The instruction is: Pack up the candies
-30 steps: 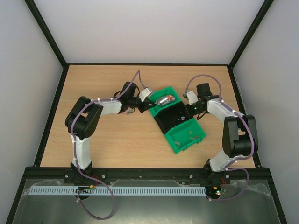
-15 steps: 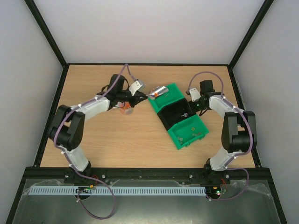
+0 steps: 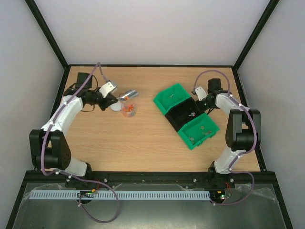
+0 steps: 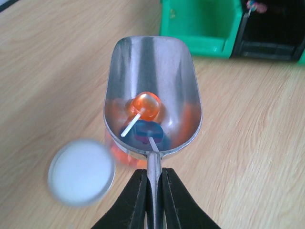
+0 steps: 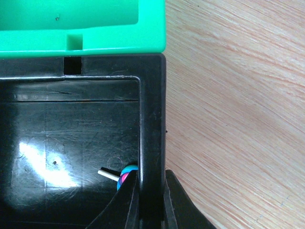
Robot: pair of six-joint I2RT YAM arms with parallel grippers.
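Observation:
I will next empty the scoop into the jar (image 3: 127,110) with my left gripper. I will then move that gripper to the bare tabletop below, to its left in the top view, lower the scoop and release it.
My left gripper (image 4: 153,174) is shut on the handle of a metal scoop (image 4: 152,76). In the scoop lie two candies on sticks, an orange one (image 4: 146,105) and a blue one (image 4: 148,132). In the top view the scoop (image 3: 128,94) hovers over a small clear jar (image 3: 127,110) of orange candies, with the left gripper (image 3: 113,98) just left of it. My right gripper (image 5: 151,179) is shut on the side wall of the black bin (image 5: 71,143). A blue and pink candy (image 5: 125,172) lies inside against that wall. The near green bin (image 3: 207,136) holds a few small candies.
A white round lid (image 4: 81,171) lies on the table beside the jar, also seen from above (image 3: 116,108). Three bins stand in a diagonal row: the far green bin (image 3: 171,97), the black bin (image 3: 185,113) and the near green bin. The right gripper (image 3: 200,101) is at their right side.
My left arm has swung left, carrying the scoop from the far green bin to above the jar. The row of bins has shifted a little right with the right gripper.

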